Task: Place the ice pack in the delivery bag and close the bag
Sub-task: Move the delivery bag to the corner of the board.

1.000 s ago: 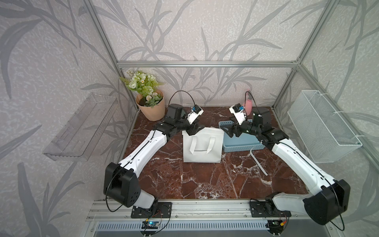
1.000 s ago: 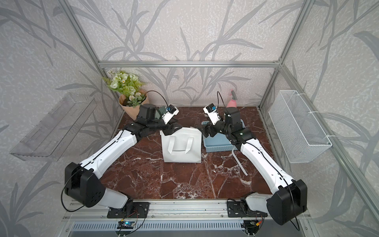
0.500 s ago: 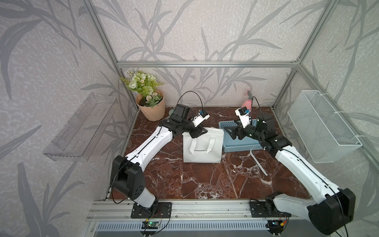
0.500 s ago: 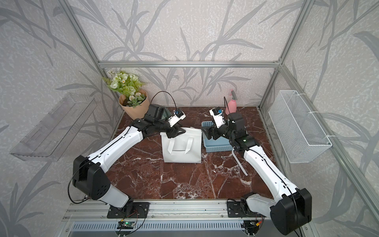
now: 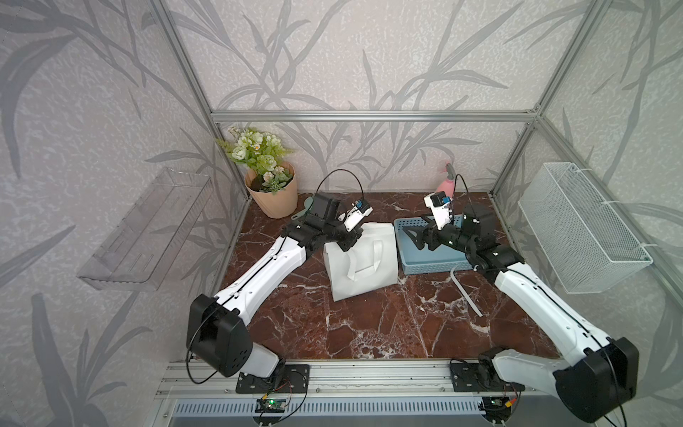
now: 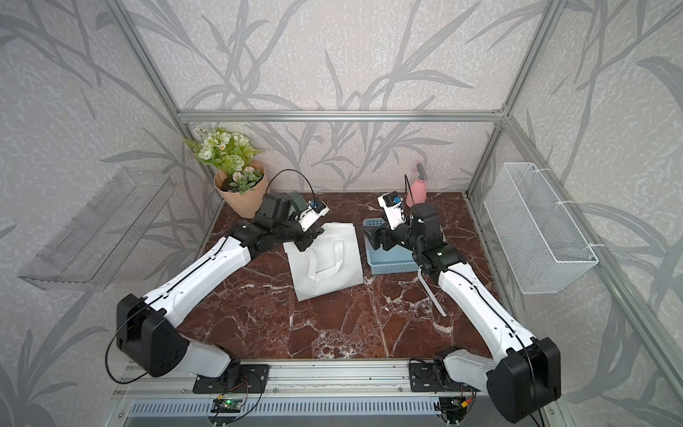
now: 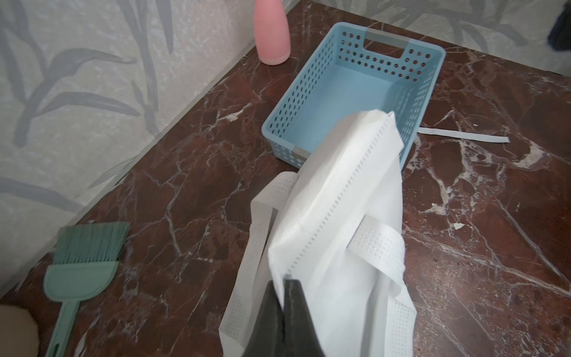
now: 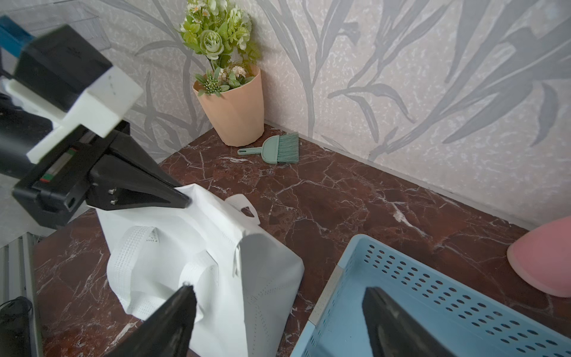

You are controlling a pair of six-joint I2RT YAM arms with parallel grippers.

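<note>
The bag [image 5: 364, 266] needs to swing to the bare tabletop before the flower pot, on my left gripper's side away from the basket. Its top edge should then be released by my left gripper.
The delivery bag [image 5: 364, 266] [image 6: 327, 266], a white fabric tote, stands upright and filled out mid-table with a loop handle on its near face. My left gripper [image 5: 350, 241] [image 6: 308, 242] is shut on the bag's top edge at its left corner. The left wrist view shows the dark fingertips [image 7: 293, 286] pinching the fabric of the bag [image 7: 346, 216]. My right gripper [image 5: 414, 236] [image 8: 279, 289] hangs open between the bag [image 8: 191, 247] and the blue basket, holding nothing. The ice pack shows in no view.
A light-blue perforated basket [image 5: 428, 258] sits right of the bag, its floor bare in the left wrist view. A white strip [image 5: 466, 292] lies in front of it. At the back are a pink bottle [image 5: 449, 183], a flower pot [image 5: 273, 196] and a green brush [image 7: 83, 262].
My left gripper has moved down onto the bag's top left corner and shut on the edge. The bag now sits slightly turned. The right gripper has stayed open by the basket.
</note>
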